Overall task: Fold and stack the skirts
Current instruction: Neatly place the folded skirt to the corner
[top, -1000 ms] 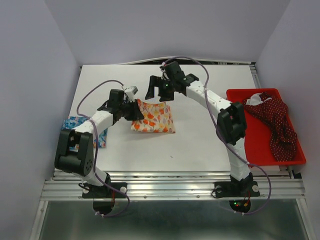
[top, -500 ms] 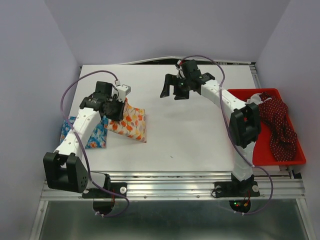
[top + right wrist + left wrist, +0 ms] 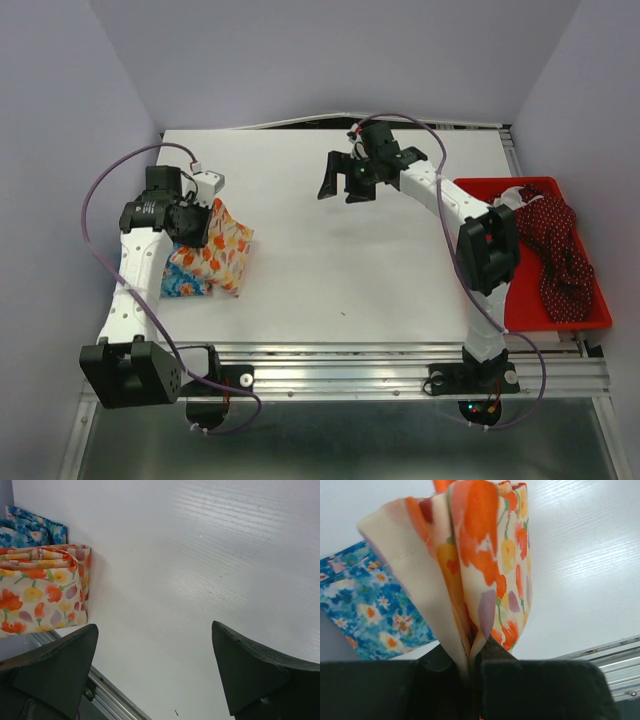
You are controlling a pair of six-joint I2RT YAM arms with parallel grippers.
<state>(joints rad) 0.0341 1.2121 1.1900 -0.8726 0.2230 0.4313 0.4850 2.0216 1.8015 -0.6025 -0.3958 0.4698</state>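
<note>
Next, my left gripper moves to the left in the top view and lowers over the folded blue flowered skirt (image 3: 178, 285) (image 3: 382, 612) to release, as the cream-white skirt hangs past it.
My left gripper (image 3: 193, 232) is shut on the folded cream-white skirt with orange flowers (image 3: 221, 251), which hangs from it at the table's left side. In the left wrist view the cloth (image 3: 485, 555) is pinched between the jaws of the left gripper (image 3: 470, 655). The folded blue flowered skirt (image 3: 178, 285) lies flat under it, partly covered, and also shows in the left wrist view (image 3: 365, 610). The dark red dotted skirt (image 3: 550, 245) lies crumpled in the red tray (image 3: 510, 285). My right gripper (image 3: 345, 187) hovers open and empty over the far middle of the table; its view shows the right gripper (image 3: 155, 626) above bare table.
The red tray sits at the table's right edge. Metal rails (image 3: 340, 375) run along the near edge between the arm bases. Grey walls close in the left, back and right. The right wrist view shows the cream skirt (image 3: 40, 595) and blue skirt (image 3: 30, 530) at its left.
The left arm has swung left, carrying the cream skirt from the table's middle to above the blue skirt. The right arm drew back slightly to the right, still open.
</note>
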